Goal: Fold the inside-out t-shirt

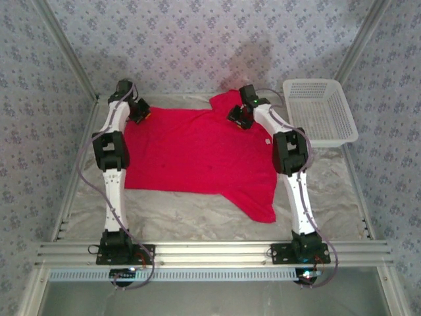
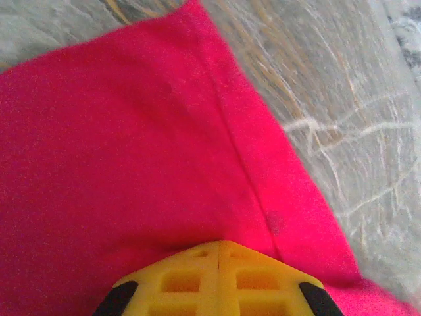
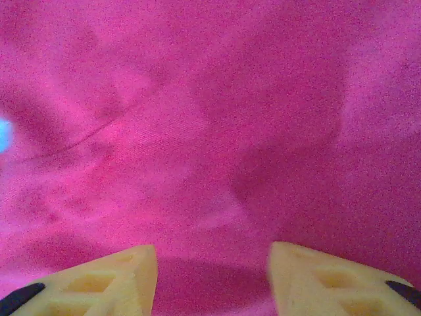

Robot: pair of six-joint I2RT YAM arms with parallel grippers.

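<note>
My left gripper draws the t-shirt's pulled-in far corner toward the nearer side and releases its edge next, as bare sheeting lies between the gripper and that side.
The inside-out t-shirt is bright red and lies spread nearly flat on the table, one sleeve trailing toward the near right. My left gripper sits at the shirt's far left corner. In the left wrist view its yellow fingers are pressed together, with the red cloth and its hem running in under the tips. My right gripper hovers over the far right part of the shirt. In the right wrist view it is open just above the red cloth, with nothing pinched between its fingers.
A white plastic basket stands at the back right, beside the right arm. The table has a pale grey marble-patterned surface. Patterned walls close in the back and both sides.
</note>
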